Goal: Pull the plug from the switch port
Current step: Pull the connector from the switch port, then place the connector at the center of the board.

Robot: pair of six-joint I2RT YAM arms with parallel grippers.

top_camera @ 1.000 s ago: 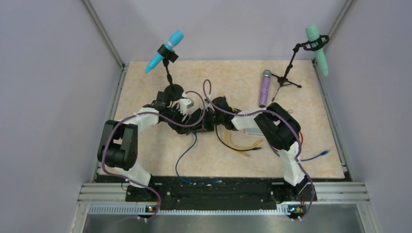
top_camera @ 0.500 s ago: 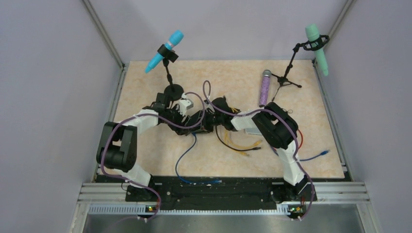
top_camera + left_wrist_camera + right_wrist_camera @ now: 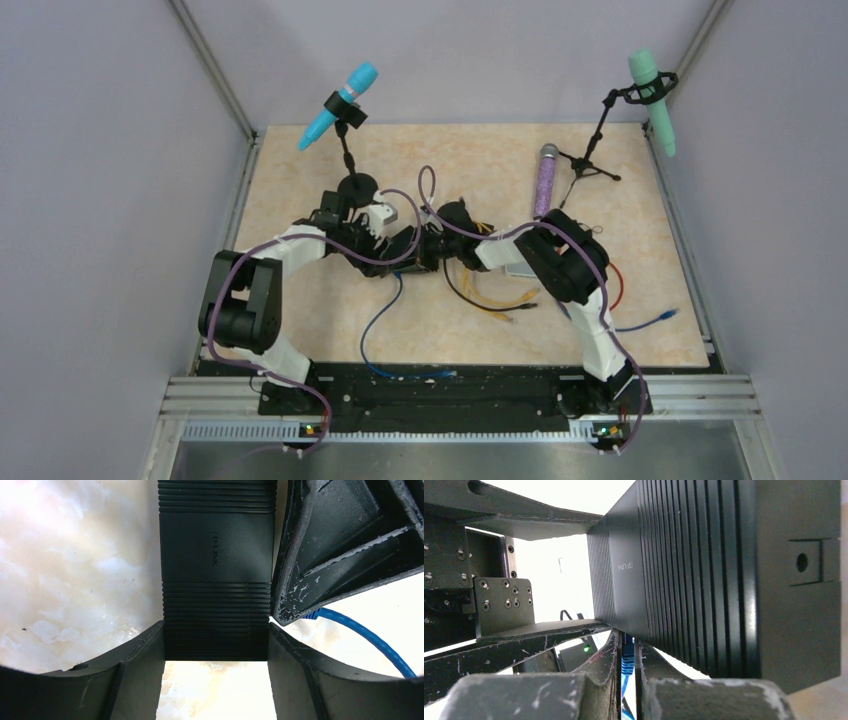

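The right gripper will next pull out the plug, carry it outward and to the gripper's right in the top view, and release it from well above the table, beside the yellow and black cables.
The switch (image 3: 217, 565) is a flat black ribbed box lying on the marbled table. My left gripper (image 3: 216, 630) is shut on its near end, one finger against each long side. A blue plug (image 3: 627, 659) sits in a port on the switch's (image 3: 684, 580) edge, and my right gripper (image 3: 626, 647) is shut on it. The plug's blue cable (image 3: 367, 640) trails away past the right gripper's finger (image 3: 340, 545). In the top view both grippers meet at mid-table, left (image 3: 405, 246) and right (image 3: 432, 250), and hide most of the switch.
A blue microphone (image 3: 340, 105) on a stand is at the back left, a green one (image 3: 652, 100) at the back right. A purple microphone (image 3: 545, 182) lies flat. Loose yellow cables (image 3: 500, 300), a red cable (image 3: 615, 285) and another blue cable (image 3: 655, 320) lie near the right arm.
The right arm's elbow has shifted slightly. Both grippers stay where they were at the switch.
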